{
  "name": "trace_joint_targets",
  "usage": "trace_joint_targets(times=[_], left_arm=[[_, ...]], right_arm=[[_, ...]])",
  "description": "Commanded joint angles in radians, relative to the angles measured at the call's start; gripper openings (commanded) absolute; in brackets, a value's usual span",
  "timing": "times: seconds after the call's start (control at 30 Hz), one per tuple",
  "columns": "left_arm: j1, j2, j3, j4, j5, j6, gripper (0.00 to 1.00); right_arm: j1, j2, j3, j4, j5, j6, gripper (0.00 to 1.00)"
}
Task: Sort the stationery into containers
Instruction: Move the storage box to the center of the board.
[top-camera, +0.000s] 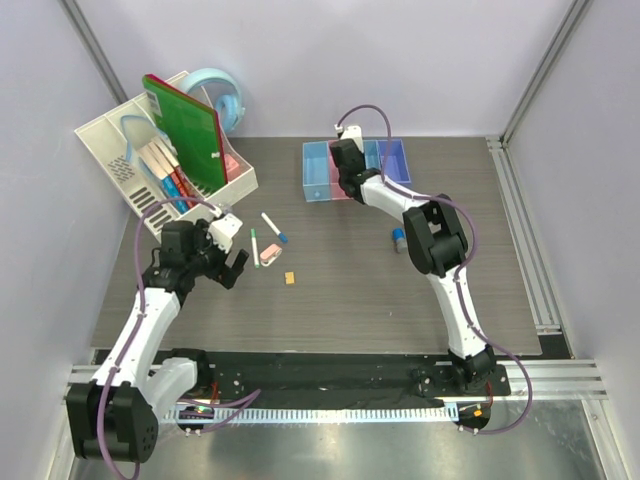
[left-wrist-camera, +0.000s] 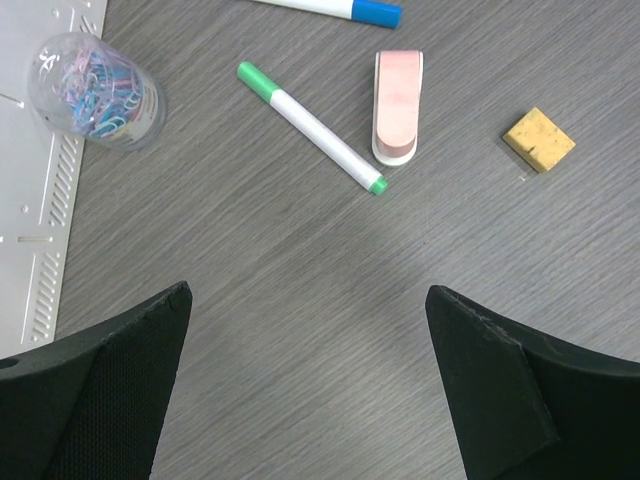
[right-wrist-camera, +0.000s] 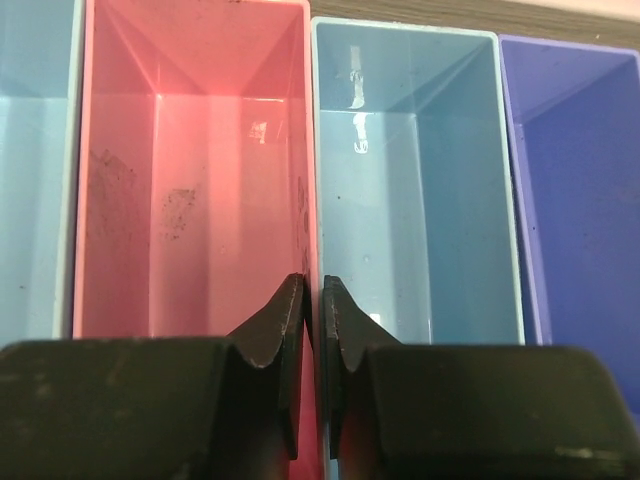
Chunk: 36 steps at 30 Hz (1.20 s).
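My right gripper next drags the far-edge bins back toward the bare table behind it and releases them.
The containers (top-camera: 318, 172) stand at the back of the table: joined light blue (right-wrist-camera: 35, 150), pink (right-wrist-camera: 190, 150), blue (right-wrist-camera: 410, 170) and violet bins (right-wrist-camera: 580, 180), which look empty where they show. My right gripper (top-camera: 345, 175) (right-wrist-camera: 313, 280) is shut astride the wall between the pink and blue bins. The left gripper (top-camera: 236, 268) (left-wrist-camera: 308, 290) hangs open over bare table, just short of a green-capped pen (left-wrist-camera: 310, 127), a pink stapler (left-wrist-camera: 397, 105), an orange block (left-wrist-camera: 539, 139) and a blue-capped pen (left-wrist-camera: 350, 9). A blue-grey cylinder (top-camera: 398, 238) lies by the right arm.
A white slotted organizer (top-camera: 130, 165) holding a green book (top-camera: 185, 125) stands at the back left, with a pair of light-blue headphones behind it. A clear jar of paper clips (left-wrist-camera: 95, 88) sits beside the organizer's edge (left-wrist-camera: 30, 200).
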Motion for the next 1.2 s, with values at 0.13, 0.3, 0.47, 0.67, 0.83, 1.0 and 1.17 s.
trace_joint_targets(times=[0.13, 0.3, 0.47, 0.67, 0.83, 1.0, 1.17], left_arm=[[0.003, -0.042, 0.004, -0.096, -0.012, 0.011, 1.0], [0.002, -0.051, 0.015, -0.119, -0.016, 0.013, 1.0], [0.003, -0.054, 0.018, -0.113, -0.008, 0.005, 1.0], [0.002, -0.057, 0.018, -0.108, 0.004, 0.003, 1.0], [0.003, -0.059, 0.019, -0.108, 0.006, 0.006, 1.0], [0.003, -0.056, 0.015, -0.09, 0.011, 0.003, 1.0], [0.003, -0.048, 0.015, -0.078, 0.001, 0.003, 1.0]], right_arm=[[0.035, -0.053, -0.117, -0.055, -0.01, 0.168, 0.01], [0.052, -0.09, -0.174, -0.058, -0.003, 0.238, 0.01], [0.072, -0.12, -0.211, -0.074, -0.013, 0.267, 0.01], [0.084, -0.172, -0.289, -0.066, -0.003, 0.288, 0.01], [0.093, -0.215, -0.338, -0.046, 0.005, 0.29, 0.01], [0.109, -0.224, -0.317, -0.025, 0.002, 0.221, 0.2], [0.113, -0.274, -0.263, -0.024, -0.015, 0.144, 0.56]])
